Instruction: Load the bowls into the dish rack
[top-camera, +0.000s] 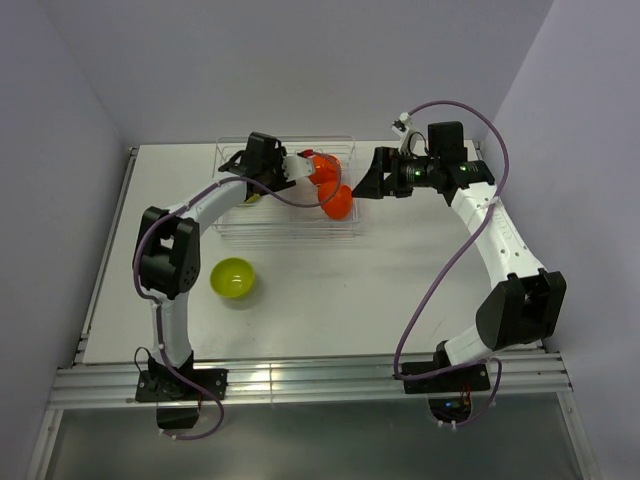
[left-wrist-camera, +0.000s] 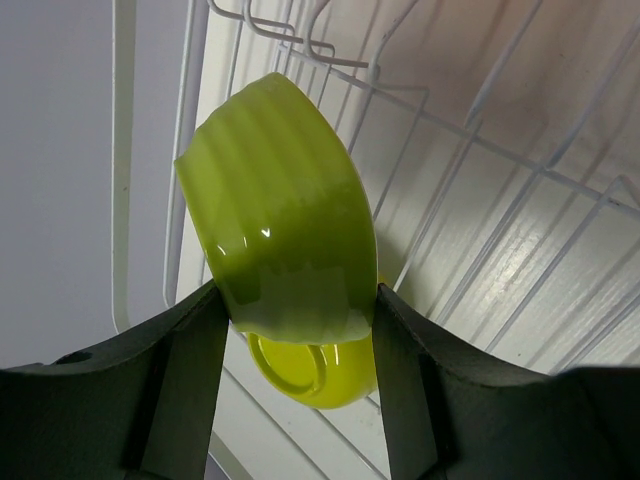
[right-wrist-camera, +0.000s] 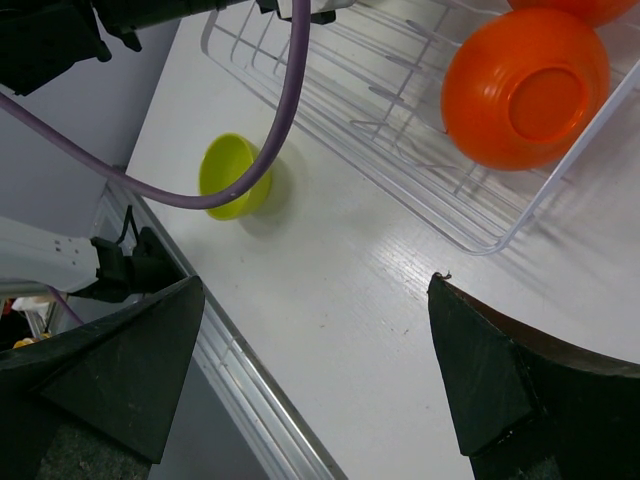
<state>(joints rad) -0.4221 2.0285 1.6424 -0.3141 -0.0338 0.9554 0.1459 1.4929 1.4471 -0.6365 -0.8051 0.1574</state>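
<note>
The green bowl I am holding still hangs above the rack's wires. My left gripper needs to go down beside the rack's bent wires and let go of the bowl there.
The wire dish rack (top-camera: 228, 222) stands at the back of the table. My left gripper (left-wrist-camera: 297, 320) is inside its left end (top-camera: 250, 188), shut on the rim of a lime-green bowl (left-wrist-camera: 275, 210) held on edge. A second green bowl (left-wrist-camera: 310, 368) lies in the rack just below it. Two orange bowls (top-camera: 338, 203) (top-camera: 320, 165) sit in the rack's right end; both show in the right wrist view (right-wrist-camera: 525, 85). A third green bowl (top-camera: 233, 277) sits upright on the table, also seen by the right wrist (right-wrist-camera: 235, 175). My right gripper (top-camera: 365, 182) (right-wrist-camera: 316, 285) is open and empty beside the rack's right end.
The rack's wire wall and prongs (left-wrist-camera: 430, 110) surround the held bowl. My left arm's purple cable (right-wrist-camera: 285, 110) hangs across the right wrist view. The table's front edge rail (top-camera: 300, 378) lies near the arm bases. Walls close in at the left, back and right.
</note>
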